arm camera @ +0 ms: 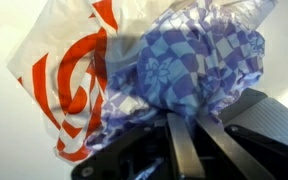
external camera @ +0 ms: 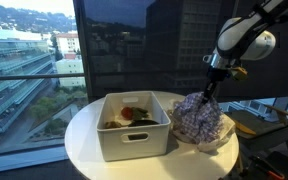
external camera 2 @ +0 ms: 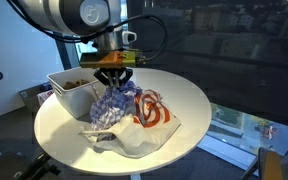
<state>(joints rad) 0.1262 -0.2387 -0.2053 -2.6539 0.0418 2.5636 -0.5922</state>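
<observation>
The checked cloth still hangs bunched from the gripper's fingers. So the gripper moves down next, carries the cloth's fold toward the red print on the bag and releases it.
My gripper is shut on the top of a blue and white checked cloth, pinching a fold so the cloth bunches up beneath it. The cloth rests partly on a white plastic bag with red print that lies on the round white table. In the wrist view the two fingers stand close together with cloth caught between their tips.
A white plastic bin holding several small items stands on the table beside the cloth. Large windows run behind the table. A chair edge shows low in an exterior view.
</observation>
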